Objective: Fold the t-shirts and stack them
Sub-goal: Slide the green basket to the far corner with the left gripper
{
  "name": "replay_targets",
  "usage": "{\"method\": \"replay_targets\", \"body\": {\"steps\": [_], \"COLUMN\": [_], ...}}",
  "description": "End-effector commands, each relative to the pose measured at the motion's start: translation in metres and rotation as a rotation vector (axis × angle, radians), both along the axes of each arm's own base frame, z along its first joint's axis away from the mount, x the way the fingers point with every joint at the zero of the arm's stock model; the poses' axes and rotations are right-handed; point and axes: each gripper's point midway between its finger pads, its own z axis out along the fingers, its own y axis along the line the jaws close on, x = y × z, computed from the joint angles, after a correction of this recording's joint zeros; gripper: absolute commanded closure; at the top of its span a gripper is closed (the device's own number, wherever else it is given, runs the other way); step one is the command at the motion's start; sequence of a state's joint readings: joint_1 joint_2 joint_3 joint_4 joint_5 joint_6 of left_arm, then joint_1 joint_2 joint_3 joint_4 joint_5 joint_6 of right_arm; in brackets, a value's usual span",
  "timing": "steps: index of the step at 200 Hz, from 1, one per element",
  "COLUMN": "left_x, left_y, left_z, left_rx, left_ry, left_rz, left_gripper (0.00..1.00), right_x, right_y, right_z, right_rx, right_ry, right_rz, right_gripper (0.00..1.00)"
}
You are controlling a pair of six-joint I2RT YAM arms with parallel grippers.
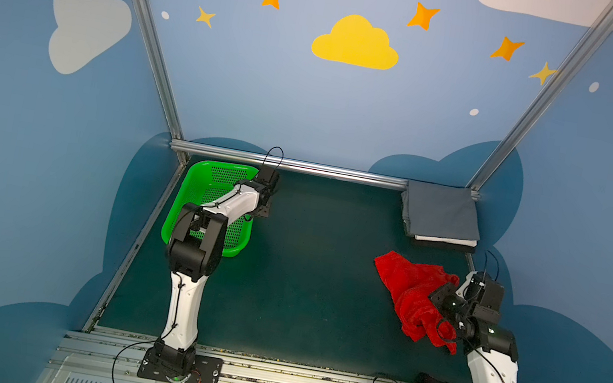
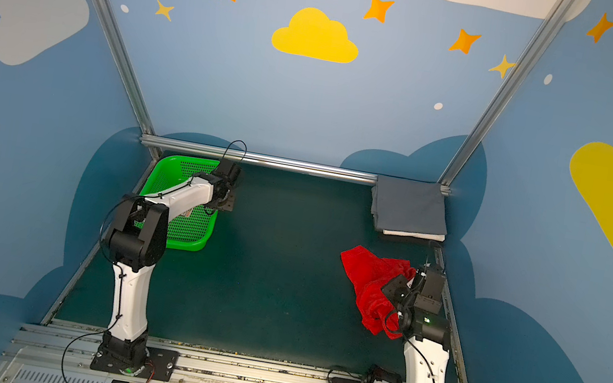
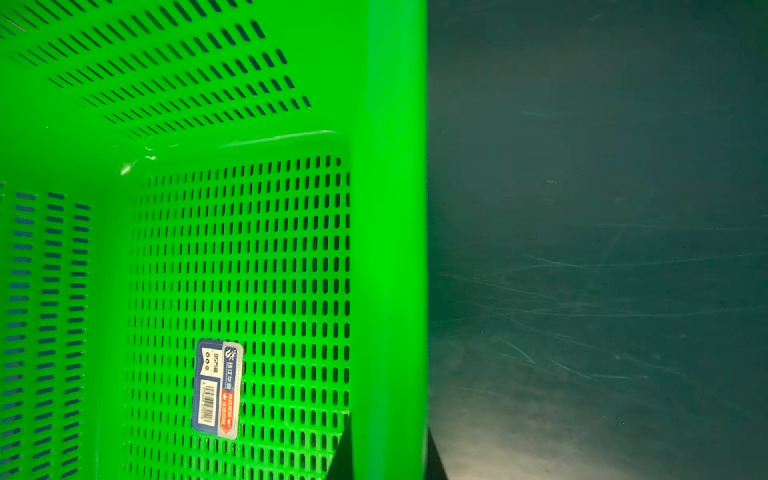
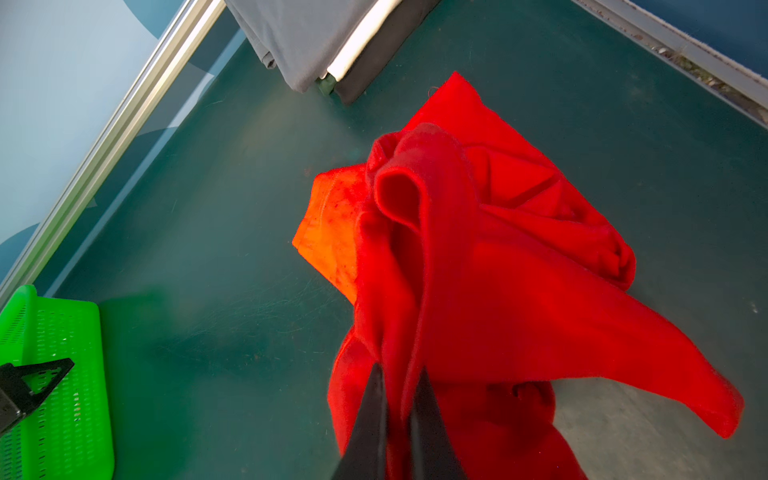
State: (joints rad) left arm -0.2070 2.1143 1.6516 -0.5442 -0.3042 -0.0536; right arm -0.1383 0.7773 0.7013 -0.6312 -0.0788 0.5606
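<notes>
The left gripper of the robot will next move the basket's rim sideways and outward to the mat's far corner and let go of it, since that corner is across the basket from the gripper.
A bright red t-shirt [image 1: 405, 283] [image 2: 368, 279] lies crumpled at the right side of the mat. Part of it is lifted in a bunch. My right gripper [image 4: 400, 368] [image 1: 433, 302] is shut on a fold of the red t-shirt [image 4: 498, 270], with cloth pinched between its two black fingers. Grey, white and black folded t-shirts [image 1: 440, 215] [image 2: 409, 207] [image 4: 316, 37] form a stack in the far right corner. My left gripper [image 3: 388, 424] [image 1: 263, 206] stands at the far left, shut on the right rim of the green basket [image 3: 390, 208], one finger on each side.
The green perforated basket [image 1: 194, 182] [image 2: 166, 177] [image 4: 62, 374] sits at the far left corner, holding only a sticker label [image 3: 218, 388]. The dark green mat [image 1: 302, 284] is bordered by an aluminium rail [image 1: 288, 163] at the back and blue walls.
</notes>
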Motion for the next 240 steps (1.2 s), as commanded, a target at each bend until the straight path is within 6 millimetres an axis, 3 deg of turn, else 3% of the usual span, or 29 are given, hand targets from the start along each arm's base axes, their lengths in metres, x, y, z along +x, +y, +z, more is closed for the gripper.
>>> {"method": "replay_targets", "body": {"steps": [1,33,70,73,86,126,210,220,232,240], "left_x": [-0.003,0.002,0.011,0.013,0.018,0.035,0.044,0.044,0.042,0.04], "left_y": [0.027,0.06,0.079,0.08,0.082,0.075,0.114,0.112,0.105,0.097], "left_z": [-0.014,-0.023,-0.036,-0.036,-0.038,-0.023,-0.01,-0.004,0.007,0.016], "left_rx": [-0.035,-0.047,-0.073,-0.071,-0.059,-0.037,0.007,0.014,0.017,0.031], "left_ry": [0.031,0.043,0.049,0.047,0.045,0.016,-0.012,-0.027,-0.061,-0.092], "left_rz": [0.015,0.023,0.013,0.011,-0.001,-0.109,-0.091,-0.077,-0.072,-0.067], "left_gripper": [0.96,0.96,0.96,0.96,0.96,0.96,0.96,0.84,0.45,0.32], "right_x": [0.001,0.001,0.002,-0.002,-0.003,-0.007,-0.007,-0.006,-0.005,-0.004], "right_y": [-0.001,0.0,0.004,0.004,0.006,0.01,0.02,0.025,0.031,0.036], "right_z": [0.0,-0.004,-0.005,-0.015,-0.019,-0.027,-0.037,-0.04,-0.044,-0.046], "right_rx": [-0.021,-0.013,0.009,0.015,0.026,0.051,0.083,0.091,0.096,0.1], "right_ry": [-0.015,-0.007,-0.008,0.017,0.028,0.043,0.06,0.07,0.084,0.091], "right_rz": [0.001,0.001,0.009,0.009,0.007,0.013,0.032,0.048,0.066,0.078], "right_gripper": [1.0,1.0,1.0,1.0,1.0,1.0,1.0,1.0,1.0,1.0]}}
